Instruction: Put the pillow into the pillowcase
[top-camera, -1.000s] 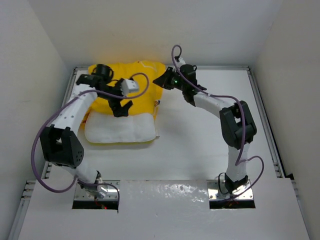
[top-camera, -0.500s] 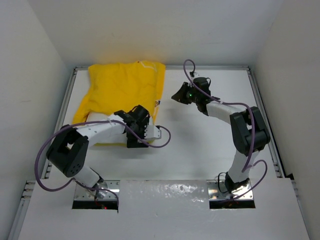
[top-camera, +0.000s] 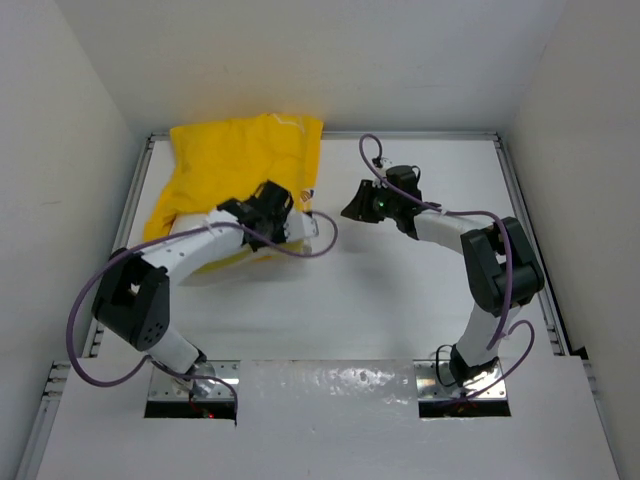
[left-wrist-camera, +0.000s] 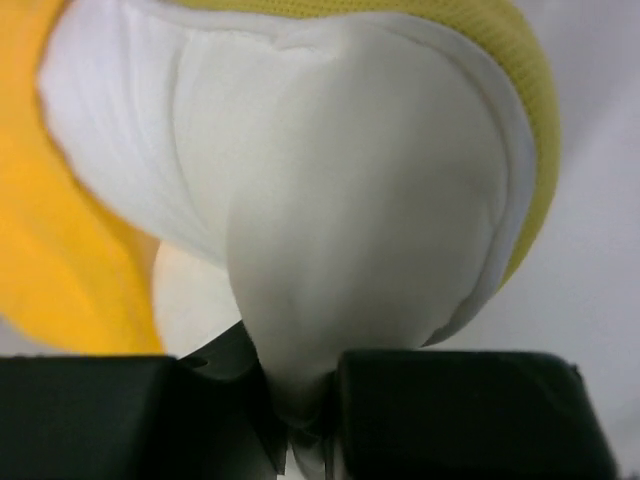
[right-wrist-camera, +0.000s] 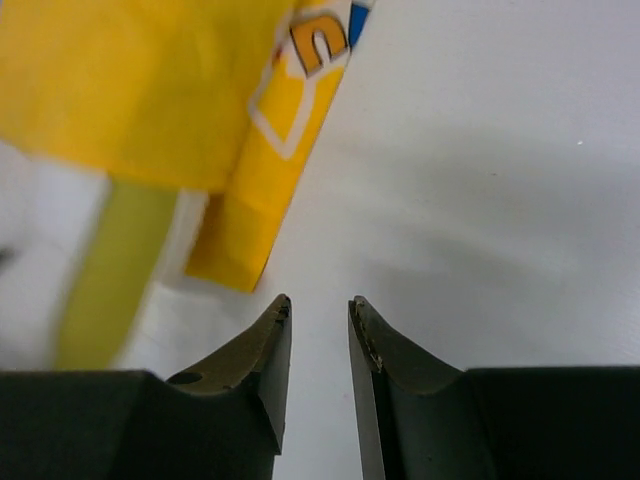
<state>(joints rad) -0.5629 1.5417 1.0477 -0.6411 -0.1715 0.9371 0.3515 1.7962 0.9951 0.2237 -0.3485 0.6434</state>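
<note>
The left gripper pushes outward to the pillowcase's near edge (top-camera: 302, 183) (left-wrist-camera: 105, 235) next and releases the pillow's corner there, since that corner is uncovered.
The yellow pillowcase (top-camera: 240, 160) lies bunched at the table's far left, over the far part of the white pillow (top-camera: 296, 232). My left gripper (top-camera: 283, 212) is shut on the pillow's near right corner and holds it raised off the table. In the left wrist view the white pillow (left-wrist-camera: 360, 200) bulges out from between the jaws of the left gripper (left-wrist-camera: 300, 405), its yellow edge strip (left-wrist-camera: 525, 130) curving on the right. My right gripper (top-camera: 352, 205) hovers to the right of the pillowcase, apart from it. Up close, the right gripper (right-wrist-camera: 318, 305) is open and empty, with the pillowcase's printed corner (right-wrist-camera: 240, 225) just ahead.
White walls enclose the table on three sides. Metal rails run along the left edge (top-camera: 130, 215) and the right edge (top-camera: 530, 240). The left arm's purple cable (top-camera: 320, 235) loops beside the pillow. Bare white table surface (top-camera: 400, 290) spreads in front and to the right.
My left arm swung from above the pillowcase to the pillow's near edge, shut on its corner and lifted it. My right gripper left the pillowcase's right edge, drew back and opened.
</note>
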